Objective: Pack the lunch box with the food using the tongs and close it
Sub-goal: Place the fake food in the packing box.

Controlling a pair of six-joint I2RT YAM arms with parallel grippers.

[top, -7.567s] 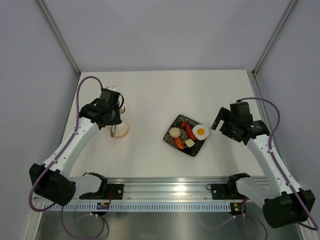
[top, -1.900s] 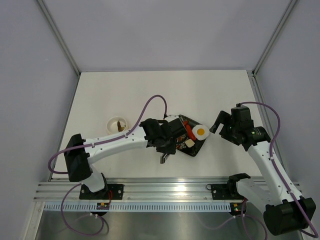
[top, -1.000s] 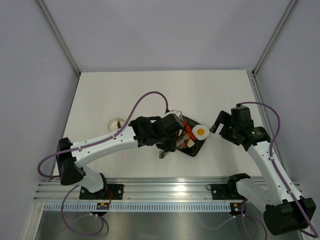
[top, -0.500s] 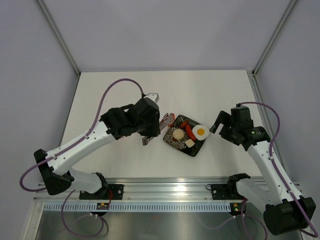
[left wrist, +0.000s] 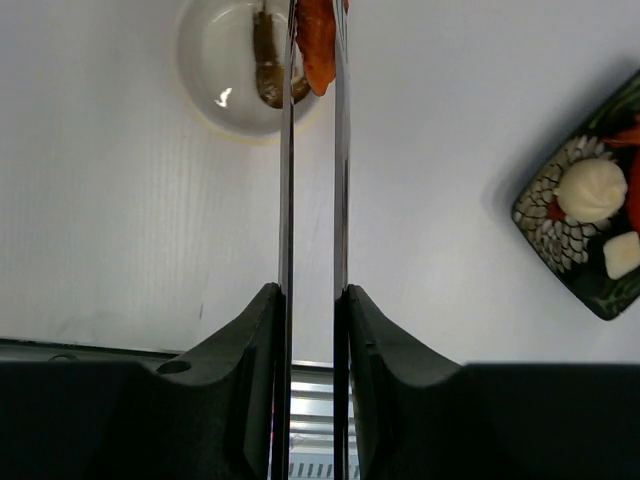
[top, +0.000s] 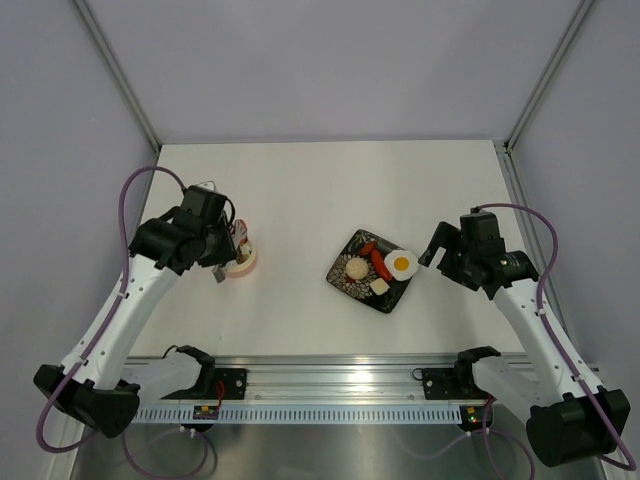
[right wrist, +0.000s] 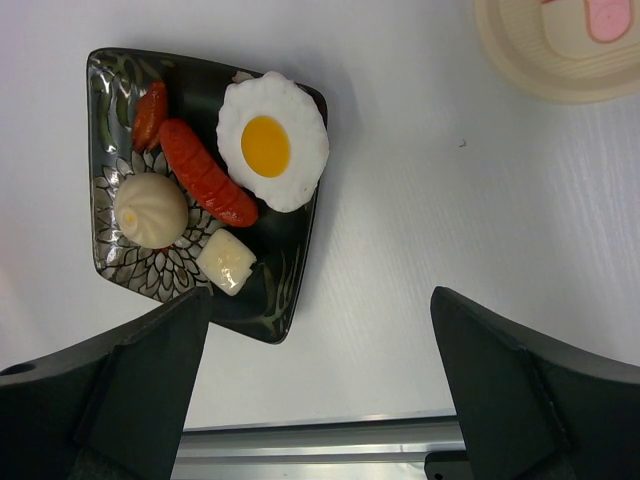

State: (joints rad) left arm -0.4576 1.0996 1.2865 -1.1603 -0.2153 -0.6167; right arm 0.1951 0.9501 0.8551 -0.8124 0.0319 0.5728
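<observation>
I need to drop the carrot next with my left gripper, swing it outward and to the right in the top view, and let go of the tongs [left wrist: 286, 170], because the tabletop is bare that way.
My left gripper [left wrist: 311, 296] is shut on the tongs [left wrist: 286, 170], whose two thin arms run up the left wrist view. An orange carrot piece [left wrist: 318, 42] is pinched between their tips, over the right rim of the lunch box [left wrist: 215, 75]; a brown bit [left wrist: 266, 72] lies inside it. From above, the left gripper [top: 215, 252] hangs beside the lunch box [top: 244, 264]. The black plate [right wrist: 262, 300] holds a fried egg [right wrist: 272, 140], a red sausage [right wrist: 205, 186], a bun [right wrist: 150, 210] and a pale cube [right wrist: 225, 262]. My right gripper [right wrist: 320, 400] is open, empty, near the plate.
The round lid [right wrist: 545, 60] with its pink mark [right wrist: 608, 18] lies on the table right of the plate, at the top edge of the right wrist view. The metal rail [top: 330, 385] runs along the table's near edge. Grey walls close in the left, right and back sides.
My left arm has swung left from the plate to the lunch box, carrying the tongs with the carrot piece. The right arm has not moved.
</observation>
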